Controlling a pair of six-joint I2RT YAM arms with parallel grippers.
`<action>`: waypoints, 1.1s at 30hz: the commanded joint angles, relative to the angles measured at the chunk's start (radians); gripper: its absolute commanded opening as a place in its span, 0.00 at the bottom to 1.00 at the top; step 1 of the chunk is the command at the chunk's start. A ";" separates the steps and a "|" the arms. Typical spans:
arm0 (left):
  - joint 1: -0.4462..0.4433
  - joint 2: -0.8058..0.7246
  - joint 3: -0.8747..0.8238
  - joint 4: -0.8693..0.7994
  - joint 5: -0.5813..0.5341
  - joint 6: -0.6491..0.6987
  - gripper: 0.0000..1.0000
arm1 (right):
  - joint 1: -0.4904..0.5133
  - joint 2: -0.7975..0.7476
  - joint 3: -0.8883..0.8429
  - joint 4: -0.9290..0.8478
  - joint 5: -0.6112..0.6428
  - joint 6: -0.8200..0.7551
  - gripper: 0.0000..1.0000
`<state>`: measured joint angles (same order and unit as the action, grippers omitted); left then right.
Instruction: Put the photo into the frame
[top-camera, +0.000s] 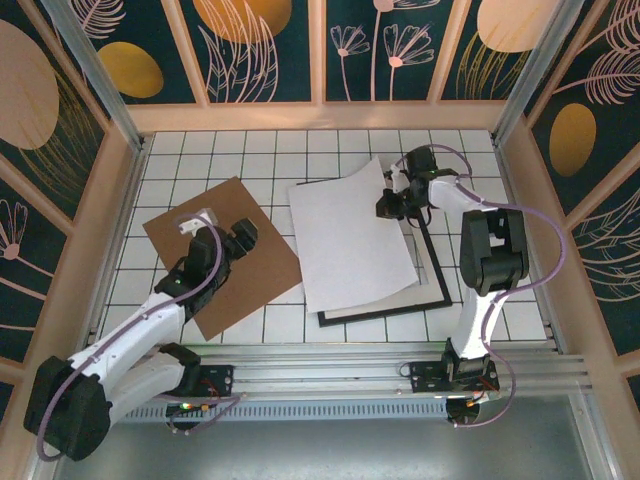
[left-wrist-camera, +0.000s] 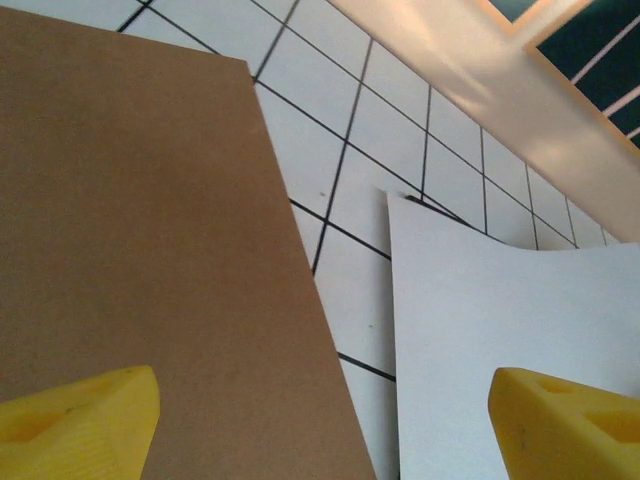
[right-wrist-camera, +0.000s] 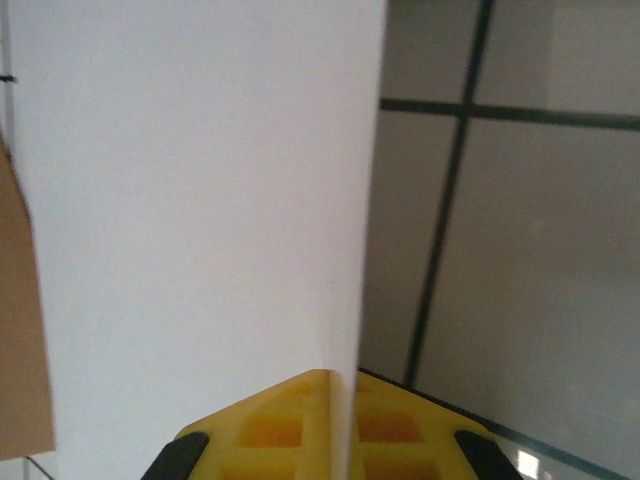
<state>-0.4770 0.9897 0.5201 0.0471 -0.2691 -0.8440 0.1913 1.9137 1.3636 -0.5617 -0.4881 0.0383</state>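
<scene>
The frame's uncovered side lies beyond my right gripper. It should move away from the brown board and release the white sheet's lifted edge at that side.
The photo shows its plain white side and lies tilted over the black frame, its far right edge lifted. My right gripper is shut on that lifted edge. In the right wrist view the yellow fingertips pinch the thin white sheet edge-on. My left gripper hovers open over the brown backing board, holding nothing. In the left wrist view its yellow fingers stand wide apart above the board, with the photo's left edge to the right.
The brown board lies at an angle on the white gridded table, left of the frame. A pale strip shows inside the frame's near edge. Wooden walls enclose the table on three sides, and a metal rail runs along the front.
</scene>
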 joint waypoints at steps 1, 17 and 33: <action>0.000 0.027 0.047 0.058 0.041 0.093 0.88 | -0.013 -0.012 0.048 -0.098 0.069 -0.095 0.00; -0.001 0.107 0.069 0.103 0.059 0.109 0.91 | -0.055 -0.001 0.047 -0.048 0.059 -0.019 0.00; 0.000 0.124 0.049 0.135 0.074 0.090 0.92 | -0.091 -0.048 -0.064 0.033 0.022 0.064 0.00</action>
<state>-0.4770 1.1072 0.5667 0.1390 -0.2054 -0.7555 0.1051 1.9057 1.3182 -0.5617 -0.4316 0.0780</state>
